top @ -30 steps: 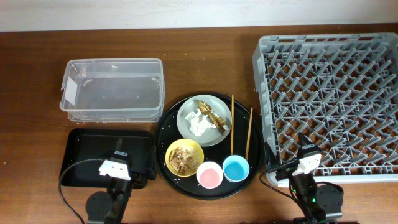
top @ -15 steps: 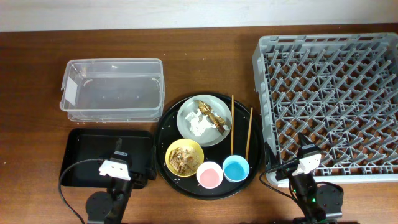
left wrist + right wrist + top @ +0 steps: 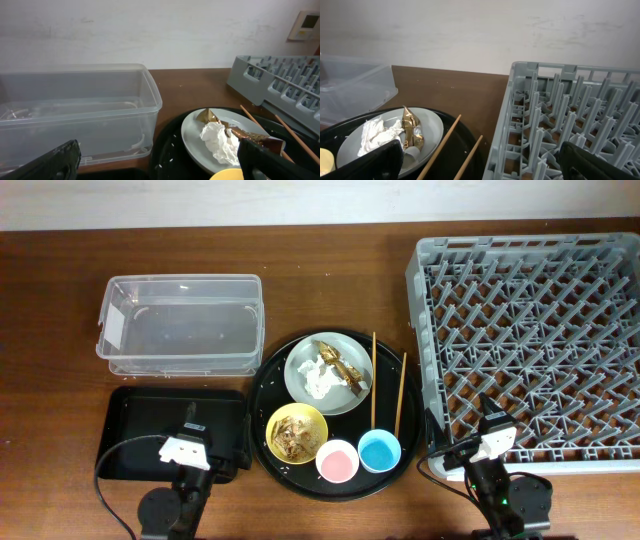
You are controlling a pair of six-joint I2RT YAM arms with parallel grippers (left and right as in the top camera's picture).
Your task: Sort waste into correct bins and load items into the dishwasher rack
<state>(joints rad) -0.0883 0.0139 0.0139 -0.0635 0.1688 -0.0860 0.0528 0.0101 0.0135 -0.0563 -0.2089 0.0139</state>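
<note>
My left gripper swings to the right in the overhead view next and tips down onto the open-topped pink cup's bowl-side rim point(image 3: 319, 459).
A round black tray point(image 3: 270, 380) holds a grey plate point(image 3: 300, 385) with a white tissue point(image 3: 319, 377) and a gold-brown wrapper point(image 3: 343, 364). A yellow bowl point(image 3: 297, 432) holds brownish scraps. A pink cup point(image 3: 337, 461), a light blue cup point(image 3: 379, 450) and two chopsticks point(image 3: 374, 392) are on the tray too. The clear tub point(image 3: 180, 323) and the black tray bin point(image 3: 150, 420) are at left, the grey rack point(image 3: 530, 340) at right. My left gripper point(image 3: 160, 167) is open over the bin's near edge. My right gripper point(image 3: 480, 167) is open at the rack's near left corner.
Rice grains are scattered on the round black tray point(image 3: 172, 147). Bare wooden table point(image 3: 330, 280) lies between the tub and the rack. Black cables loop near both arm bases at the table's front edge.
</note>
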